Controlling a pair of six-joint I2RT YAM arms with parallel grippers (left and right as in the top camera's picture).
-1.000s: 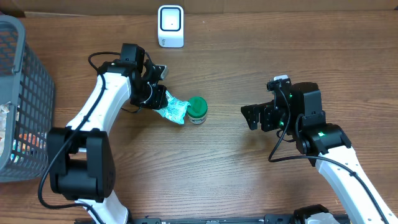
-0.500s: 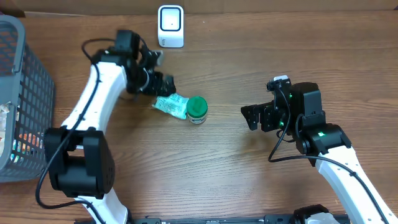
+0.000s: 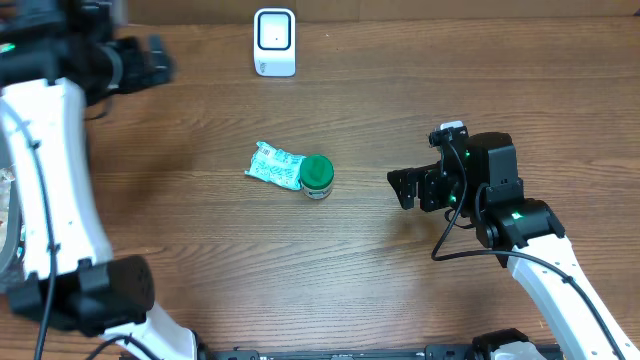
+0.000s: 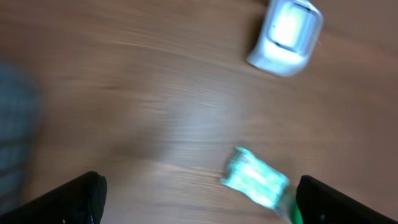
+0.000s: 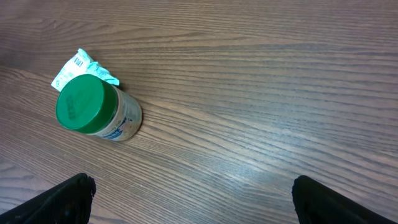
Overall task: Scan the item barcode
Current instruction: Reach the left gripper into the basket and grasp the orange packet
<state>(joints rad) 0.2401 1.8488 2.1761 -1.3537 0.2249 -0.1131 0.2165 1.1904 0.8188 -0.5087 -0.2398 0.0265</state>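
Next, my empty left gripper moves back, to the left in the overhead view, and down into the grey plastic basket [image 3: 9,220] [image 4: 15,134], which lies below it there.
A teal-and-white packet [image 3: 275,165] lies flat on the wooden table, touching a green-lidded jar [image 3: 318,175] that stands upright just right of it. The white barcode scanner [image 3: 274,42] stands at the back centre. My left gripper [image 3: 150,58] is blurred at the far back left, open and empty, well away from the packet. In the blurred left wrist view the packet [image 4: 255,183] and scanner [image 4: 286,34] lie ahead of the open left gripper [image 4: 199,208]. My right gripper [image 3: 405,188] hangs open to the right of the jar [image 5: 96,109], with nothing between its fingers [image 5: 68,199].
A grey plastic basket [image 3: 7,240] shows at the far left edge, mostly hidden behind my left arm. Bare wooden table [image 3: 350,280] stretches between the jar and my right gripper and along the front.
My left gripper opened and let go of the packet, then swung up and away to the back left. The packet now lies beside the jar. The right arm has not moved.
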